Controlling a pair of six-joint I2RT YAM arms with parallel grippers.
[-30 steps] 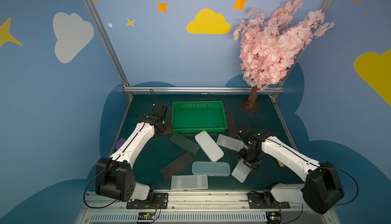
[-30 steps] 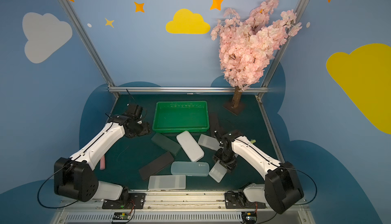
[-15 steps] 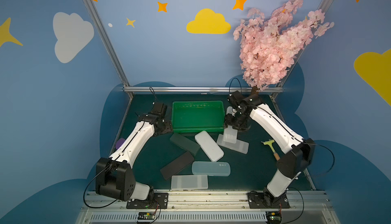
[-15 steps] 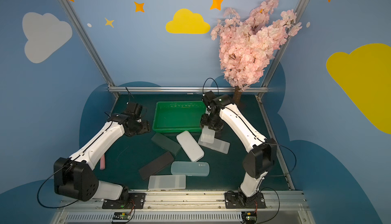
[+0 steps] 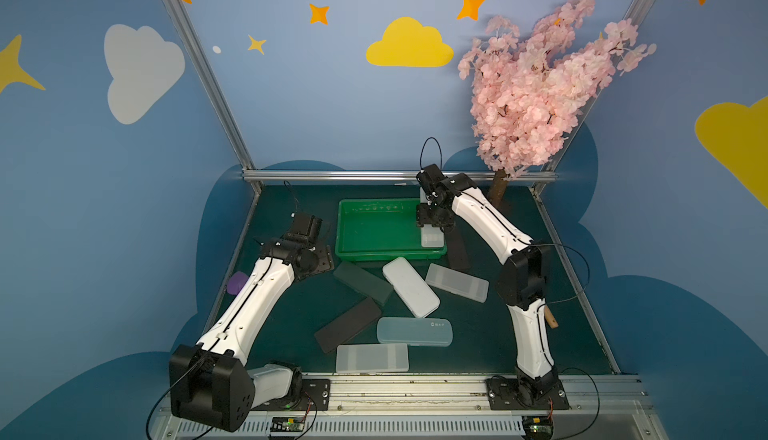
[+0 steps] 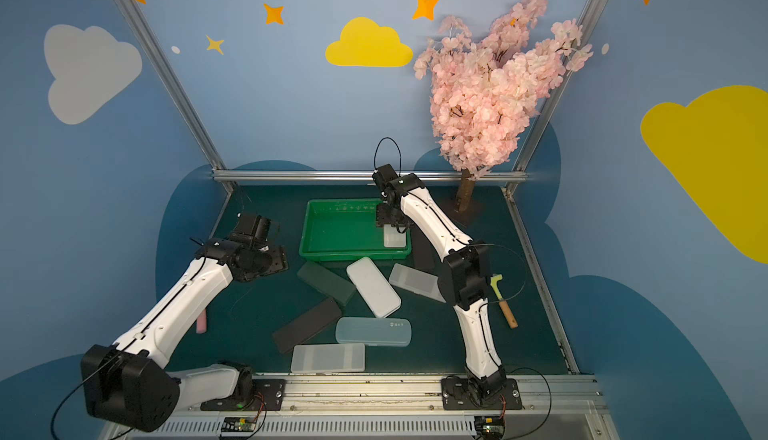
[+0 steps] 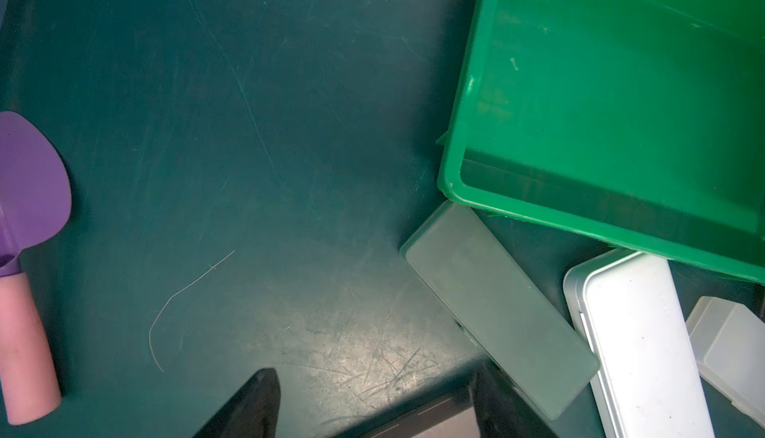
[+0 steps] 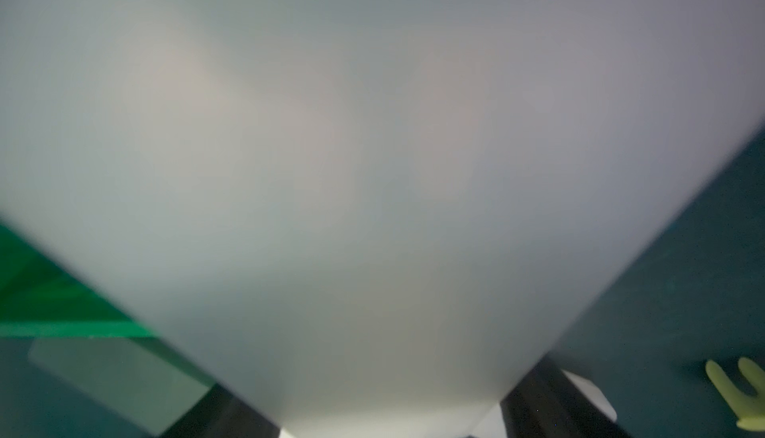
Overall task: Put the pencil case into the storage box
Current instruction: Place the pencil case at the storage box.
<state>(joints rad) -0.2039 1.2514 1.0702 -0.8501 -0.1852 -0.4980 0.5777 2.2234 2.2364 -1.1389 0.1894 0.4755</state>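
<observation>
The right gripper lowers the frosted case inside the sides of the storage box's end [image 5: 416, 240] by the pink tree next and releases it, as that end lies below.
My right gripper [image 5: 430, 219] [image 6: 388, 219] [image 8: 385, 411] is shut on a frosted translucent pencil case [image 5: 432, 238] [image 6: 394, 236]. The case fills most of the right wrist view [image 8: 372, 146] between the two dark fingers. It hangs over the right end of the green storage box [image 5: 338, 230] [image 6: 305, 230], its lower end down by the box's near right corner. I cannot tell whether it touches the floor of the box. My left gripper [image 5: 305, 246] [image 7: 372, 378] stands open above bare mat, left of the storage box [image 7: 579, 84], with nothing between its fingers.
Several more pencil cases lie in front of the box: dark green [image 5: 363, 283], white [image 5: 410, 287], frosted [image 5: 456, 282], black [image 5: 348, 330], pale blue [image 5: 414, 332]. A purple spatula [image 7: 29, 191] lies at the left, a yellow-green tool [image 6: 498, 288] at the right, a pink tree [image 5: 540, 97] at the back right.
The right arm has carried the frosted case from the front right of the mat back to the box's right end. The left arm has drawn back a little toward the front left.
</observation>
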